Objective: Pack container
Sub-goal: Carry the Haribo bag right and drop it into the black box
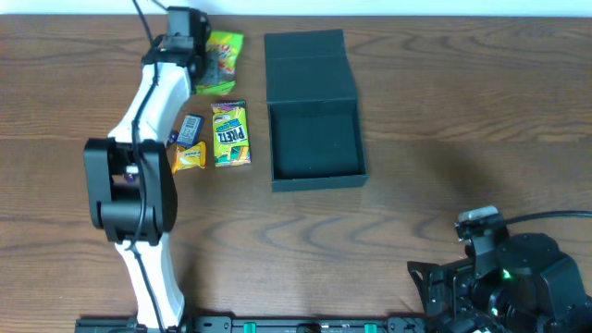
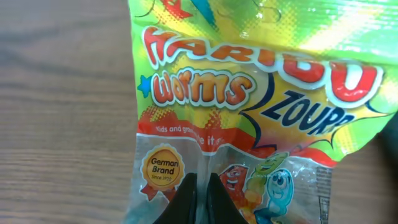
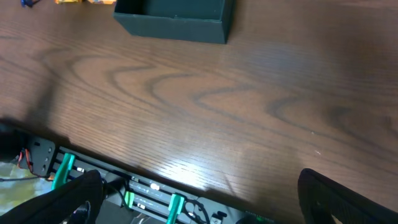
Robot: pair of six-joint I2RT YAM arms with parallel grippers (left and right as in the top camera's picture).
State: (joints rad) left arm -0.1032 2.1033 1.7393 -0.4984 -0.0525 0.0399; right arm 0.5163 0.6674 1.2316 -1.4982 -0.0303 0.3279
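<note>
Next, my left gripper swings back and over the container's half (image 1: 300, 144) beside the pretzel packet, since it is empty, then goes down to release the Worms packet.
The container (image 1: 315, 176) is a matte black box that stands open at mid-table, with its flap lid (image 1: 309, 63) laid back on the far side. It looks empty. It also shows at the top of the right wrist view (image 3: 174, 23). My left gripper (image 1: 197, 57) is at the far edge over a green and yellow Haribo Worms packet (image 1: 225, 55). In the left wrist view its fingers (image 2: 202, 190) are closed on the packet's (image 2: 249, 93) clear middle. My right gripper (image 3: 199, 199) is open and empty near the table's front edge.
A yellow pretzel packet (image 1: 230, 134), a small blue packet (image 1: 191, 127) and a small orange-yellow packet (image 1: 188, 158) lie left of the container. My right arm (image 1: 504, 277) rests at the front right. A metal rail (image 3: 143, 193) runs along the front edge.
</note>
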